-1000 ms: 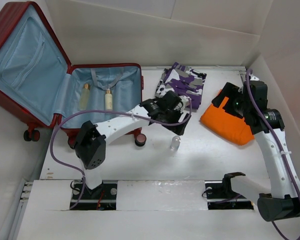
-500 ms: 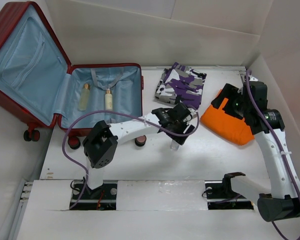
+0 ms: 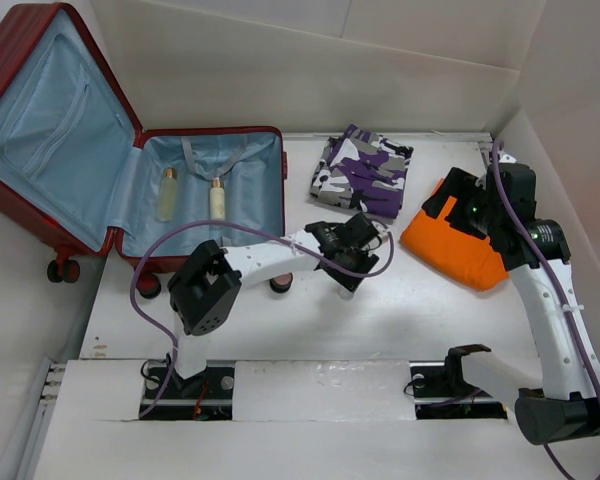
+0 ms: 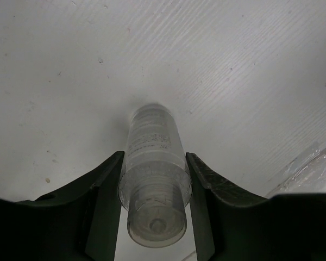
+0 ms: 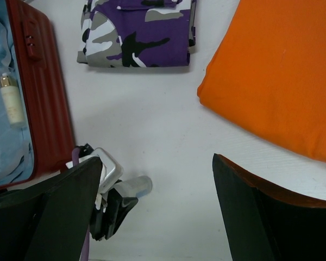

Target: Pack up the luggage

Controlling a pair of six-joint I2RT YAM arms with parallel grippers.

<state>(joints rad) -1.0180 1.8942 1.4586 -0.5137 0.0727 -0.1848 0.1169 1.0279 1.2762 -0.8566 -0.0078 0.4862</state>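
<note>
The left gripper next needs to lift the clear bottle over the luggage's side and lower it to release it beside the cream bottles, because the bare lining of the luggage is free there.
The dark-red luggage lies open at the left, its lid leaning on the wall. Two cream bottles lie on its light-blue lining. My left gripper is low over the table in the middle. Its jaws press both sides of a clear small bottle that stands upright on the table. The bottle's end also sticks out of the gripper in the right wrist view. My right gripper is open and empty, held high by the orange cloth's near-left edge.
A folded purple camouflage cloth lies at the back centre. The luggage's front wall and its wheels are just left of the left gripper. White walls close in the table at the back and right.
My left gripper has moved down and to the right over the clear bottle, which now sits between its jaws. The right arm has not moved.
</note>
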